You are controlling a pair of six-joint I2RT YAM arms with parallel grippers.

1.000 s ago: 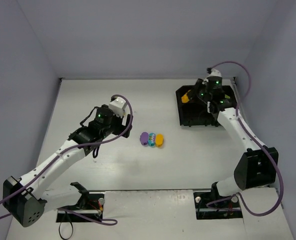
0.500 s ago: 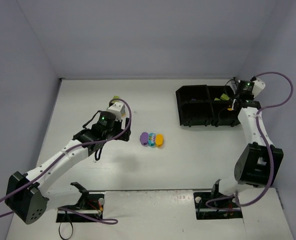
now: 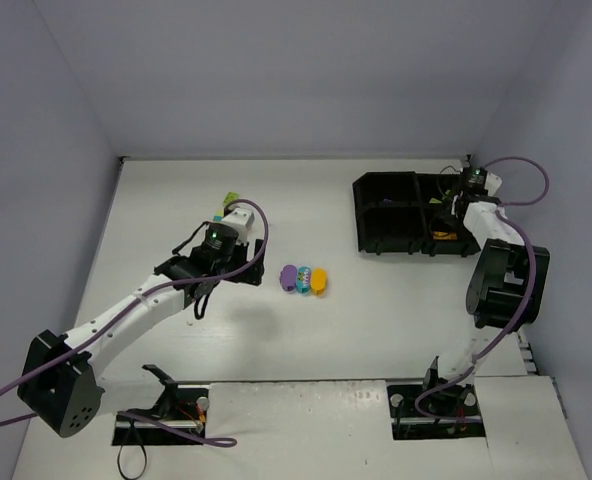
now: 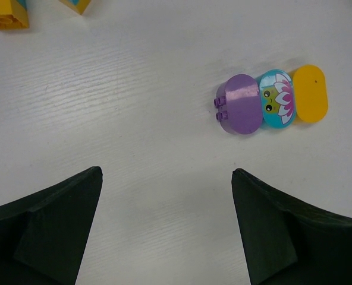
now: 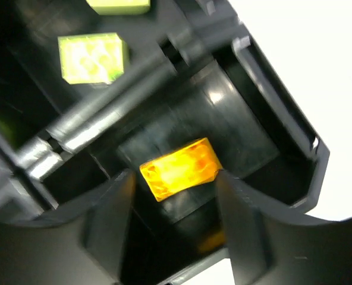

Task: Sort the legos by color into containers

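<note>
The lime brick (image 3: 232,196) lies outward of my open left gripper and below it, still outside the tray (image 3: 360,215), so I will next move outward and lower over it.
Three oval legos lie in a row mid-table: purple (image 3: 288,276), cyan with a flower print (image 3: 303,279), and orange (image 3: 319,279). They also show in the left wrist view: purple (image 4: 241,111), cyan (image 4: 277,107), orange (image 4: 310,94). My left gripper (image 3: 241,260) is open and empty above bare table to their left. The black four-compartment tray (image 3: 360,215) sits far right. My right gripper (image 3: 450,205) hangs over its right side, jaws apart. An orange brick (image 5: 179,168) lies loose just past the fingertips in a compartment; it also shows in the top view (image 3: 442,236).
Loose bricks lie behind my left wrist, lime (image 3: 231,198) and cyan (image 3: 217,214); the left wrist view shows two orange ones, each with some cyan. A lime brick (image 5: 93,57) lies in the compartment beyond the divider (image 5: 104,122). Walls enclose the table.
My right gripper carried the orange brick from the tray's far left to its right side and the brick now sits free in a compartment. My left gripper shifted slightly toward the ovals.
</note>
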